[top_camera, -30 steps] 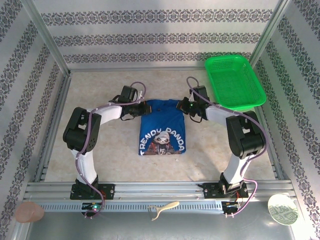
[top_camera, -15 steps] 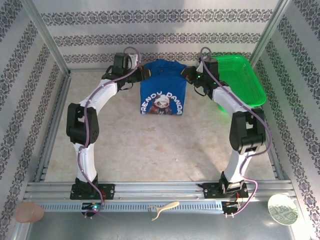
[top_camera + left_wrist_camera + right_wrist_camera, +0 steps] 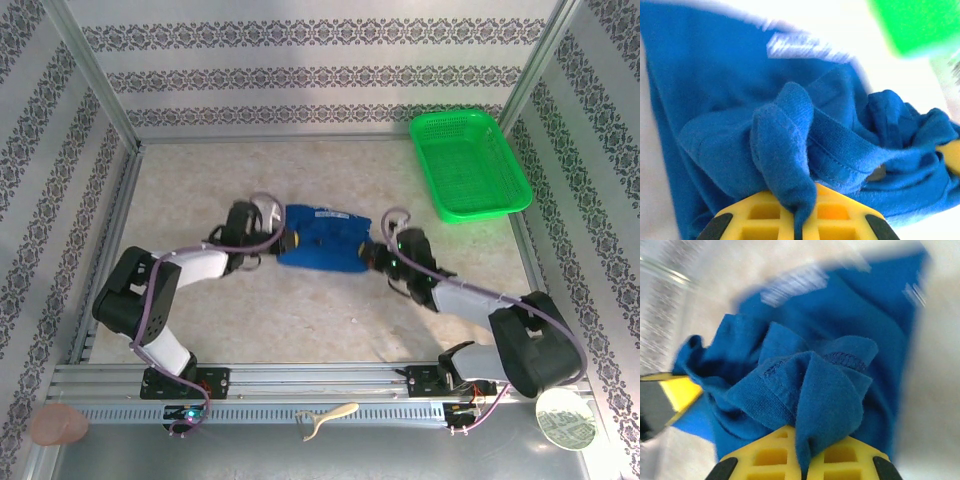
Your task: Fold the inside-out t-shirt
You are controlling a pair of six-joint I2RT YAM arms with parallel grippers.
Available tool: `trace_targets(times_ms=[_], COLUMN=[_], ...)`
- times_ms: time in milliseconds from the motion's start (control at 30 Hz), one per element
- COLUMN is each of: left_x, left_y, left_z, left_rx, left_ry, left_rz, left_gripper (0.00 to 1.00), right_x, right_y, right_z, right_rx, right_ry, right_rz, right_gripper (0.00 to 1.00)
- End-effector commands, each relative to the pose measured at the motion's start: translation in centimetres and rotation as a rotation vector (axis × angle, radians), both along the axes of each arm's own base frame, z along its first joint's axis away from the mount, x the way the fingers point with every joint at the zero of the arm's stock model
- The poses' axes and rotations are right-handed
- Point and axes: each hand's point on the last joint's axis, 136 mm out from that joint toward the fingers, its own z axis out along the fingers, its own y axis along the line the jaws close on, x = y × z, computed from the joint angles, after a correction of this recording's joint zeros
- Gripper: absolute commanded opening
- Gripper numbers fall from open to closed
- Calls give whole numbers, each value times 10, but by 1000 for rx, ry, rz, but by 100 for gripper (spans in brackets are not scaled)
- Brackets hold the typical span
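Note:
The bunched fold of the shirt is still short of the shirt's far edge [image 3: 301,208] [image 3: 737,16]. My left gripper will move outward and down toward that edge next, then let go of the fold there.
The t-shirt [image 3: 325,242] lies low on the table as a short royal-blue band, plain side up, with a small white label near its far edge. My left gripper [image 3: 288,240] is at its left end, shut on a bunched fold of the blue cloth [image 3: 785,150]. At the shirt's right end my right gripper [image 3: 372,256] is shut on another bunched hem [image 3: 825,395]. In the left wrist view the cloth runs straight down between the yellow fingers [image 3: 835,212]. The right wrist view has the same pinch between its yellow fingers [image 3: 770,455].
A green basket [image 3: 468,165] stands at the back right, beyond the shirt. Patterned walls and metal frame rails [image 3: 320,380] enclose the table. On the near ledge lie a pink disc [image 3: 57,425], a beige tool [image 3: 328,414] and a white round lid [image 3: 565,420].
Both grippers carried the hanging shirt to the back, then swung it forward and down. The printed face, seen earlier, is now hidden and the shirt lies as a shorter blue band.

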Motion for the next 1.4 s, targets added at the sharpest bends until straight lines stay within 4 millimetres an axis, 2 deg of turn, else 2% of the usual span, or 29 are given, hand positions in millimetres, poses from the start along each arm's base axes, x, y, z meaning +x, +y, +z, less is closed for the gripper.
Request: trace_targets(times_ms=[0, 67, 167, 267, 400, 467, 567, 767, 800, 867, 900, 933, 1000, 1100, 1233, 1300, 1367], left_x=[12, 13, 23, 38, 64, 77, 92, 102, 104, 109, 111, 113, 114, 109, 87, 73, 63], left_y=[1, 6, 9, 12, 19, 21, 22, 24, 25, 26, 27, 28, 29, 32, 31, 19, 2], left_z=[39, 37, 41, 45, 44, 39, 19, -26, -31, -34, -33, -27, -11, 25, 81, 97, 102], left_rx=[-13, 11, 57, 106, 183, 203, 227, 280, 288, 289, 282, 273, 253, 217, 91, 8, -61], left_ry=[-199, -205, -227, -256, -287, -280, -228, -143, -131, -118, -116, -123, -141, -177, -215, -206, -187], left_rz=[82, 104, 122, 147, 195, 204, 203, 197, 198, 201, 205, 209, 213, 220, 239, 219, 177], left_gripper=[0, 0, 0, 0, 0, 0, 0, 0, 4, 11, 15, 25, 46, 72, 82, 86, 86], right_x=[8, 7, 17, 37, 68, 84, 104, 120, 123, 126, 127, 127, 123, 108, 81, 71, 67], right_y=[-18, -24, -24, -23, -24, -26, -30, -33, -32, -30, -30, -31, -37, -46, -35, -22, -5], right_z=[31, 34, 48, 62, 66, 57, 31, -25, -30, -33, -29, -23, -4, 30, 58, 66, 67], right_rx=[23, 3, -20, -30, -62, -79, -83, -82, -75, -56, -50, -48, -46, -46, -6, 27, 57], right_ry=[-168, -179, -207, -235, -239, -210, -131, 29, 46, 60, 53, 39, 2, -63, -88, -92, -92], right_rz=[-125, -138, -131, -132, -150, -163, -188, -215, -211, -193, -190, -189, -195, -204, -147, -106, -68], right_gripper=[0, 0, 0, 0, 0, 0, 0, 0, 5, 32, 41, 45, 50, 53, 47, 39, 29])
